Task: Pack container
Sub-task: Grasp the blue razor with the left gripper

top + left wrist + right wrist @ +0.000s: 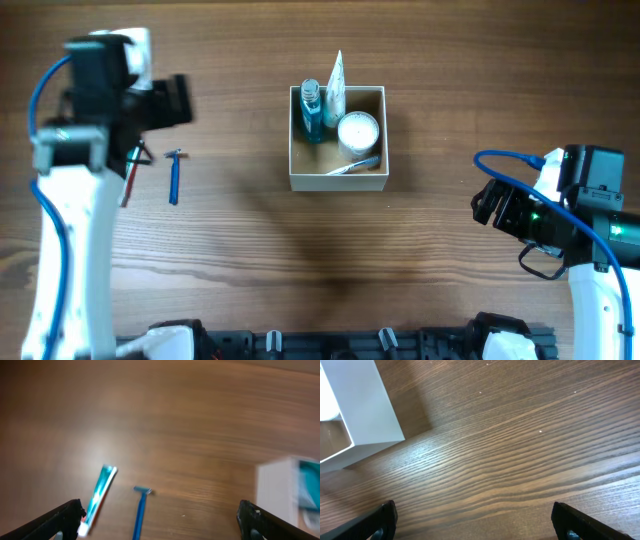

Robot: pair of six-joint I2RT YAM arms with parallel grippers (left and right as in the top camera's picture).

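Note:
My left gripper lowers and draws back onto the handle near the head (175, 174) (141, 508) next, before packing the razor, as the handle points toward my base.
The container (336, 181), a square white box with a tan inside, stands at the table's middle. It holds a blue bottle (311, 112), a white tube (335, 85), a small round white jar (358, 130) and a toothbrush (352, 166). A blue razor (175, 174) and a teal toothpaste tube (131, 176) lie on the table to the left. Both show in the left wrist view, the razor (140, 512) beside the toothpaste (98, 494). My left gripper (160, 522) is open and empty, above them. My right gripper (475, 522) is open and empty over bare wood, right of the container's white wall (367, 407).
The table is brown wood. The box edge shows at the right of the left wrist view (280, 487). Black fixtures (330, 345) line the table's front edge.

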